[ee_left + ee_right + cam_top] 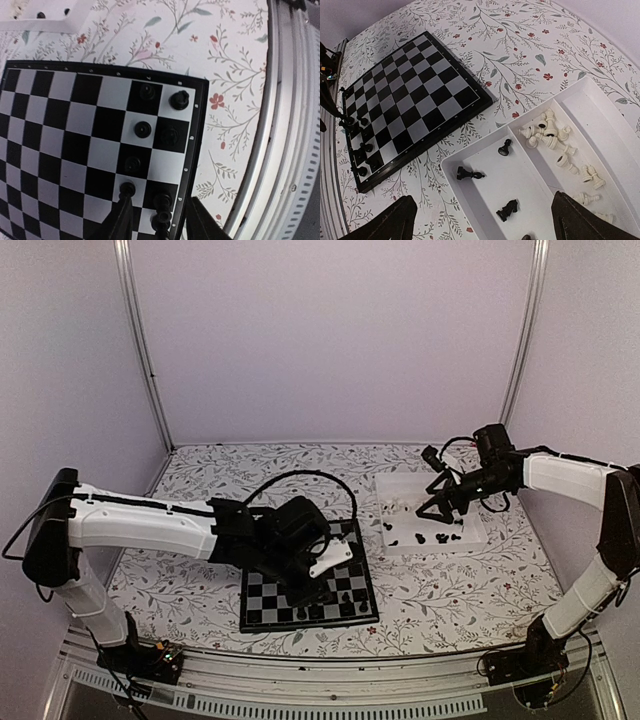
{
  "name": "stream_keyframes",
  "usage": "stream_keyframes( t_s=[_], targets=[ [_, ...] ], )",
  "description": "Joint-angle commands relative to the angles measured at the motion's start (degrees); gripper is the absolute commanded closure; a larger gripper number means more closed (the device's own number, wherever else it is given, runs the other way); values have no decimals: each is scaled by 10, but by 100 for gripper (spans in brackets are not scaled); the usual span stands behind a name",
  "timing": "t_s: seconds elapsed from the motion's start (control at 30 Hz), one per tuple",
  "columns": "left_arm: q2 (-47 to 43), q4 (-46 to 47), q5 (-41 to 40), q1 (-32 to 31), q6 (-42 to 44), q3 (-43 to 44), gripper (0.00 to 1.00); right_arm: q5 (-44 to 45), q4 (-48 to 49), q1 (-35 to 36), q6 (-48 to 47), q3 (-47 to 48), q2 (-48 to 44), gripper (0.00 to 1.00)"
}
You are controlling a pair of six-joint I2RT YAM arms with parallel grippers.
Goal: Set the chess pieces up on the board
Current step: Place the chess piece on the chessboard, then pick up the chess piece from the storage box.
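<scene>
My right gripper will next go down into the white tray (475,146) and narrow its wide-open fingers around the black knight (507,210), which lies below it on the tray's bottom.
The board (262,610) lies in front of the left arm, black and grey checked. Several black chess pieces (142,130) stand on its squares along the edge nearest me. My left gripper (159,199) hangs low over that edge, fingers apart on either side of a black piece (162,202) that stands on the board, with gaps on both sides. My right gripper (483,197) is open wide above the white tray (475,146). In the tray lie a black pawn (504,147), a toppled black piece (469,174) and a black knight (507,210).
A second tray compartment holds several white pieces (550,132). The tray (398,480) sits at the back right, a short gap of flowered cloth (510,80) from the board (415,90). A metal rail (295,150) runs along the table's near edge beside the board.
</scene>
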Motion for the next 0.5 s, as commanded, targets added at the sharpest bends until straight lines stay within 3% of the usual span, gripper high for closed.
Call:
stream_keyframes(
  t_s=[0.0, 0.17, 0.37, 0.47],
  targets=[
    [-57, 21, -73, -8, 2, 34, 59, 27, -42, 1, -23, 21, -28, 4],
    [-58, 100, -131, 25, -39, 38, 55, 136, -97, 1, -36, 48, -9, 18],
    [-17, 199, -75, 98, -66, 57, 55, 228, -148, -1, -15, 62, 33, 41],
    [21, 205, -31, 130, -54, 86, 55, 242, -161, -1, -15, 57, 52, 51]
  ],
)
